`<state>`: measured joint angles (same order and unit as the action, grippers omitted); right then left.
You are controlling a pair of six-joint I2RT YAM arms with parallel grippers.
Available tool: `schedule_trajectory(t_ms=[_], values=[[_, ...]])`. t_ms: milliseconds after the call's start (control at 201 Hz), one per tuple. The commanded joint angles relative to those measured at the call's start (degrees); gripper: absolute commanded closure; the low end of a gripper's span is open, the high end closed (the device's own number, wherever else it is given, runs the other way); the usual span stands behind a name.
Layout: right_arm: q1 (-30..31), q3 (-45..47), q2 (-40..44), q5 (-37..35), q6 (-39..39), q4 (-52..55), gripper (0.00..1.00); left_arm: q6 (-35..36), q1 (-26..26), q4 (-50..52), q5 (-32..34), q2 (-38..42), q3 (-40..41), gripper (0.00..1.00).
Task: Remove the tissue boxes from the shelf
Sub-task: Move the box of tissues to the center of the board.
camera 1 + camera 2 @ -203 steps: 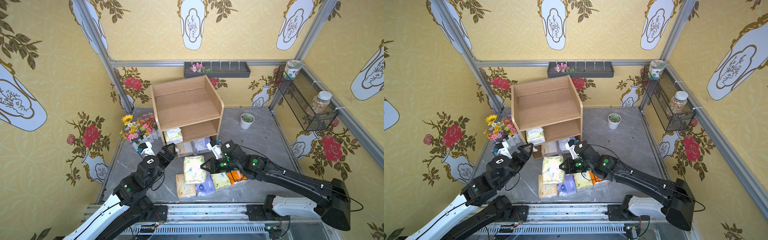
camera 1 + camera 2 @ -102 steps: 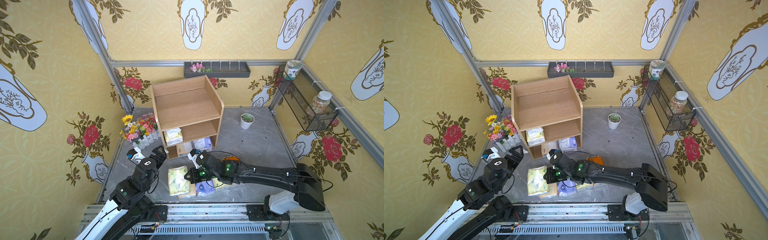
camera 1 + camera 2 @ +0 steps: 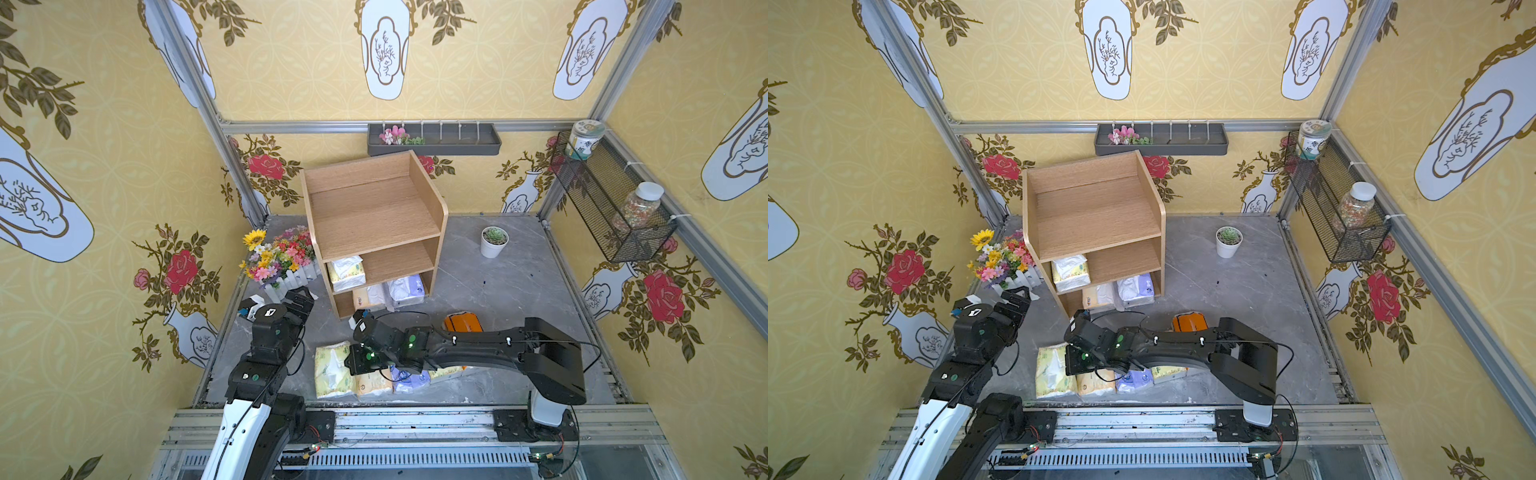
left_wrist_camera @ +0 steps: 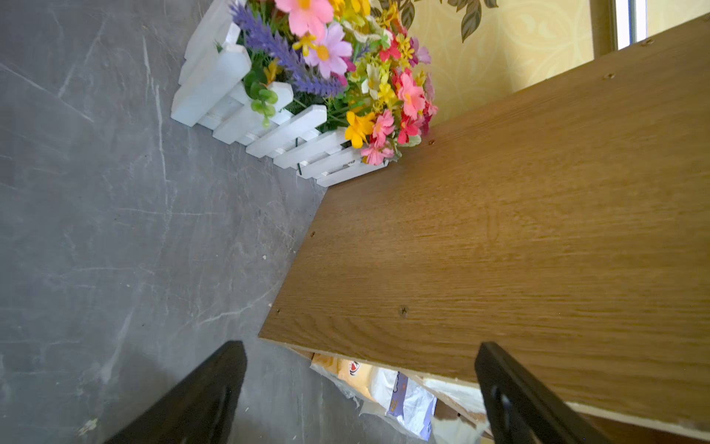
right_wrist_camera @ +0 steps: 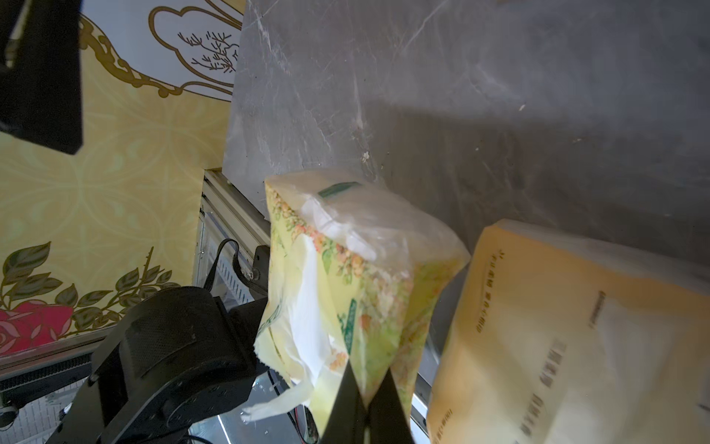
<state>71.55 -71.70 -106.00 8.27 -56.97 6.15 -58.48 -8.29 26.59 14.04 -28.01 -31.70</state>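
My right gripper moves down and toward the cream box next to release the floral yellow box [image 5: 345, 269] on the tabletop close [image 5: 447, 318] beside it, because that spot is clear.
The light-wood shelf [image 3: 374, 216] [image 4: 518, 230] holds a pale yellow tissue box [image 3: 346, 272] on its middle tier, and a cream one [image 3: 368, 297] and a lavender one [image 3: 405, 289] at the bottom. My right gripper [image 5: 367, 384] [image 3: 353, 359] is shut on the end of a floral yellow tissue box [image 5: 345, 269] [image 3: 332, 370], low at the left end of a front row: cream [image 3: 374, 384], lavender [image 3: 409, 380] and pale yellow [image 3: 446, 372] boxes. An orange box [image 3: 463, 322] lies behind my right arm. My left gripper [image 4: 361, 348] [image 3: 301, 301] hangs open and empty beside the shelf's left side.
A white picket box of flowers [image 3: 278, 262] stands left of the shelf, close to my left gripper. A small potted succulent [image 3: 493, 241] sits at the back right. A dark wall tray [image 3: 434, 141] and a wire basket [image 3: 611, 208] with jars hang on the walls.
My right gripper has carried the floral yellow box forward and left, down to the left end of the front row. My left arm has drawn back left toward the flowers.
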Motion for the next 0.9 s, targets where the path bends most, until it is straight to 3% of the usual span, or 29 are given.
schedule_trajectory(t_ms=[0, 344, 892], values=[[0.0, -2.4, -2.7, -1.4, -1.6, -0.4, 1.0, 0.8, 0.4, -1.7, -2.5, 0.7, 0.3, 0.01], [-0.9, -4.8, -6.8, -1.9, -1.6, 4.7, 1.0, 1.0, 0.4, -1.0, -2.8, 1.0, 0.6, 0.01], [-2.4, 1.6, -0.3, -4.9, -2.1, 9.2, 1.0, -0.9, 0.4, -2.9, -4.4, 1.0, 3.4, 0.01]])
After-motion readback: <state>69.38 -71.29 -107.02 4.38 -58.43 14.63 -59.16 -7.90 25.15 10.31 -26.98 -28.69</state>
